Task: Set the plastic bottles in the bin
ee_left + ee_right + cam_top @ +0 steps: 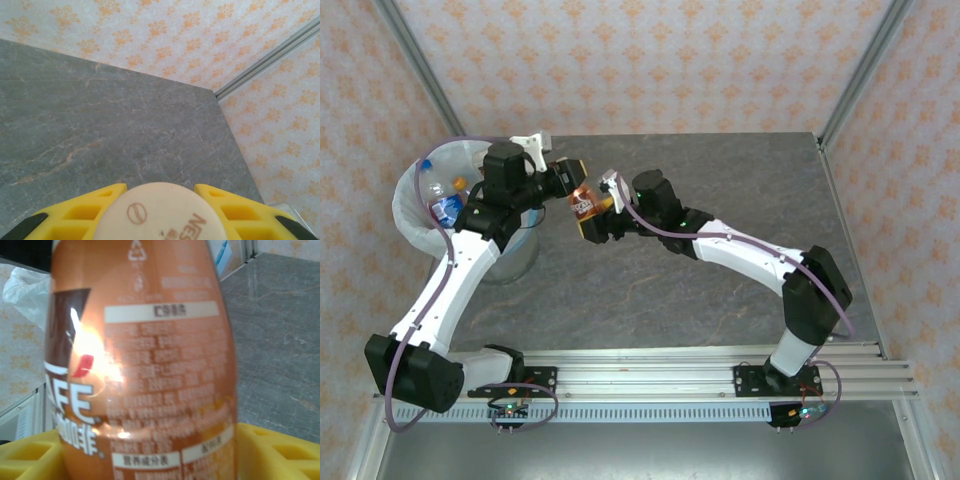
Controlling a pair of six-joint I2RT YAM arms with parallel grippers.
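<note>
I will swing my left gripper over the bin's opening (pixel 458 170) and release the bottle next, as the bin is beside it, on the side away from my right gripper.
A brown-labelled plastic bottle (pixel 585 203) hangs in the air over the table between both arms. My left gripper (pixel 570 184) is shut on its cream cap (pixel 160 210), with yellow fingers (pixel 85 210) on either side. From the opposite side my right gripper (pixel 594 224) is shut on the body (pixel 150 370), which fills the gap between the fingers (pixel 280 455). The bin (pixel 412 232), lined with a white bag, stands at the left edge. It holds several bottles, one with a blue label (pixel 447 208). Part of the bag (pixel 25 285) appears behind the held bottle.
The grey stone tabletop (pixel 720 180) stretches right and towards the back, enclosed by patterned walls with metal corner posts (pixel 855 70). The left arm's forearm passes over the bin's right side. A rail (pixel 650 375) carrying both bases runs along the near edge.
</note>
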